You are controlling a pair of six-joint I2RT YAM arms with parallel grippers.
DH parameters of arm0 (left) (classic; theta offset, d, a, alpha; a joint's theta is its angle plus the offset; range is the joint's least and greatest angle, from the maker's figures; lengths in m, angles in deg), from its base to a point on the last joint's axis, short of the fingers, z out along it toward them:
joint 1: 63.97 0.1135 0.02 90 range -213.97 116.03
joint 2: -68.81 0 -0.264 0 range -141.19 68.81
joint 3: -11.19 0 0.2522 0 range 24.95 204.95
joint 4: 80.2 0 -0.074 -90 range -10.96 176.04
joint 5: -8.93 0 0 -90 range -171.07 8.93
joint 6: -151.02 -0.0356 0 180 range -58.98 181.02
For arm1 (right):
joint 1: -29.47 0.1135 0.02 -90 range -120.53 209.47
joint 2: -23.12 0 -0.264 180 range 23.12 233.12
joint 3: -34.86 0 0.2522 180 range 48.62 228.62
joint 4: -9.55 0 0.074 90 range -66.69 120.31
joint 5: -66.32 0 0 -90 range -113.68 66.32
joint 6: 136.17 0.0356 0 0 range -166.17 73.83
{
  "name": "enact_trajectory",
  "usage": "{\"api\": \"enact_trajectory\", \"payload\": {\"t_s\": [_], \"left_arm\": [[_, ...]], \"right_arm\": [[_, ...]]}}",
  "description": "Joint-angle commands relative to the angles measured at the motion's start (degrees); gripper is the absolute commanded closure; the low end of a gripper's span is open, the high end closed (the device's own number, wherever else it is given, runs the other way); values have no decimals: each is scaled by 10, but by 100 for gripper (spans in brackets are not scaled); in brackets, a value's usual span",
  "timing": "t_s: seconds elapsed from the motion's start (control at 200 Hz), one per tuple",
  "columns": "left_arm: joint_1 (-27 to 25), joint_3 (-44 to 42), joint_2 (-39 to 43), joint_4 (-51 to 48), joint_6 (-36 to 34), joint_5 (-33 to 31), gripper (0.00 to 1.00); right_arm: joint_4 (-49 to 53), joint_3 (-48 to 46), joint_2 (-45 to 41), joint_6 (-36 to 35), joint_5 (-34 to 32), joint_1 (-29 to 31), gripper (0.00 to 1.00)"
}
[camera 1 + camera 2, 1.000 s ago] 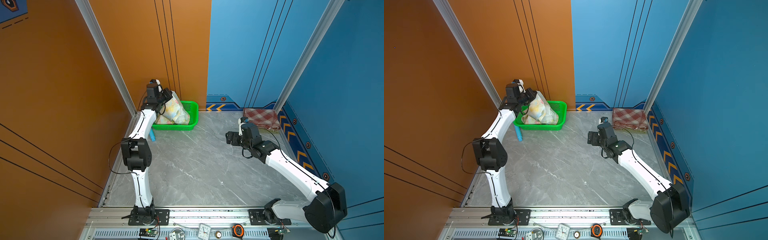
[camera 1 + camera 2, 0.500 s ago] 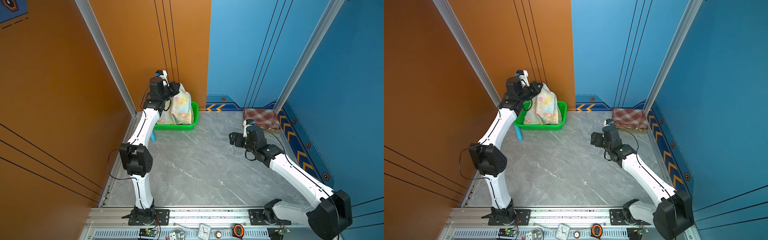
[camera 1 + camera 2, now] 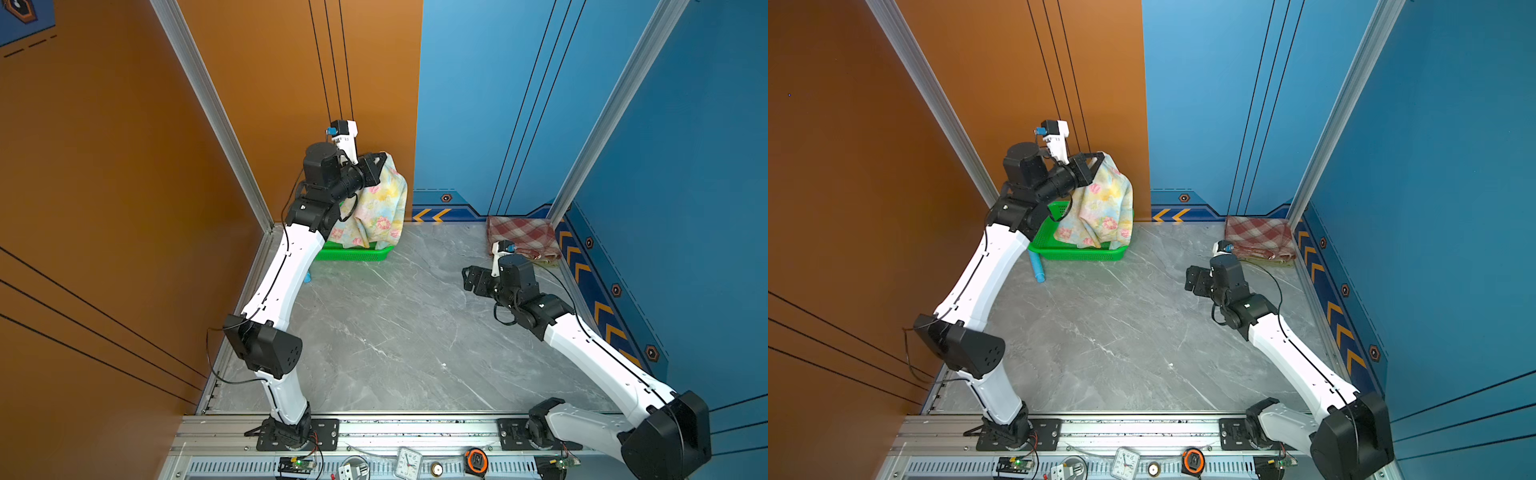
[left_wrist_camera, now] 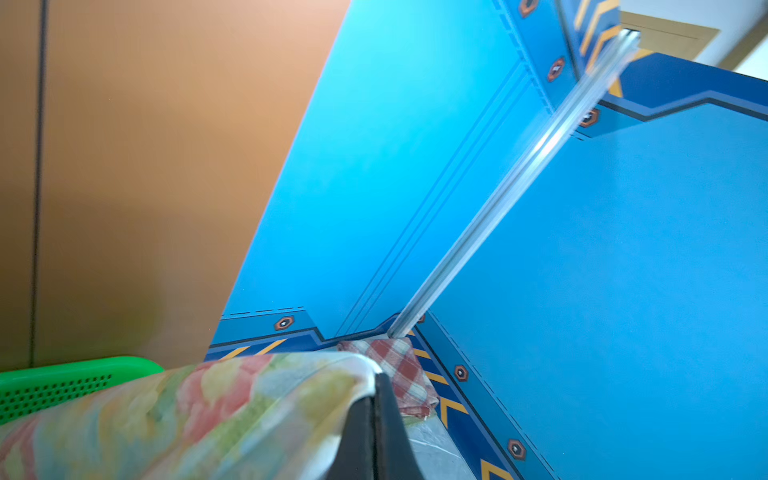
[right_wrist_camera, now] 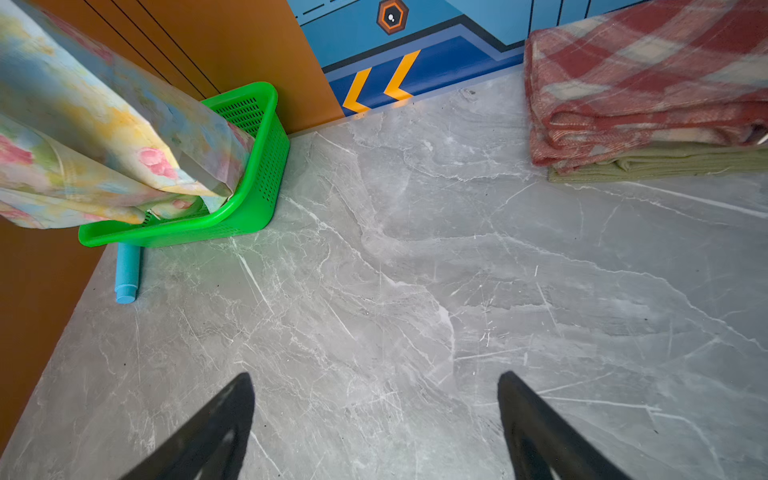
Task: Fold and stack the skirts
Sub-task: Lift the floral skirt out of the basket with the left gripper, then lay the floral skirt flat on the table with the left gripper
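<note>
My left gripper moves back and down past the green basket [image 3: 353, 254] next and releases the floral skirt, since the bare table lies below the gripper, toward my base.
My left gripper [image 3: 383, 157] [image 3: 1101, 156] is shut on a top edge of the floral skirt [image 3: 379, 208] [image 3: 1105, 208], which hangs from it against the orange wall, its lower end in the green basket [image 3: 353, 254] [image 3: 1079, 254]. In the left wrist view the closed fingertips [image 4: 380, 388] pinch the cloth [image 4: 208, 407]. The plaid skirt [image 3: 521, 233] [image 5: 644, 83] lies folded in the back right corner on top of the folded olive-green skirt [image 5: 665, 164]. My right gripper [image 3: 468, 279] [image 5: 376, 376] is open and empty over bare table, in front of that stack.
A blue cylinder [image 3: 1037, 268] [image 5: 126, 270] lies on the table beside the basket. Walls close in the left, back and right sides. A clock [image 3: 409, 461] and a tape measure [image 3: 476, 459] sit on the front rail.
The left arm has risen and drawn the floral skirt up out of the basket, so it now hangs longer. The right gripper has shifted slightly to the right and stayed open.
</note>
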Motion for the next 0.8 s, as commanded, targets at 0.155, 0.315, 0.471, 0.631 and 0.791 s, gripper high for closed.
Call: {"api": "enact_trajectory", "payload": {"t_s": [0.155,0.315,0.471,0.631,0.791], "left_arm": [[-124,-172,104,9,-45,-35,100],[-184,-318,100,-1,12,-77,84],[-246,-402,89,-93,1,-146,25],[-252,-475,121,-145,10,-193,17],[-214,-530,156,-193,31,-222,15]], "right_arm": [[-5,-13,-34,6,-4,-19,9],[24,-23,-68,15,-15,-41,8],[72,-24,-94,0,-13,-52,8],[124,-27,-94,-5,6,-49,9],[159,-37,-69,-4,18,-25,9]]}}
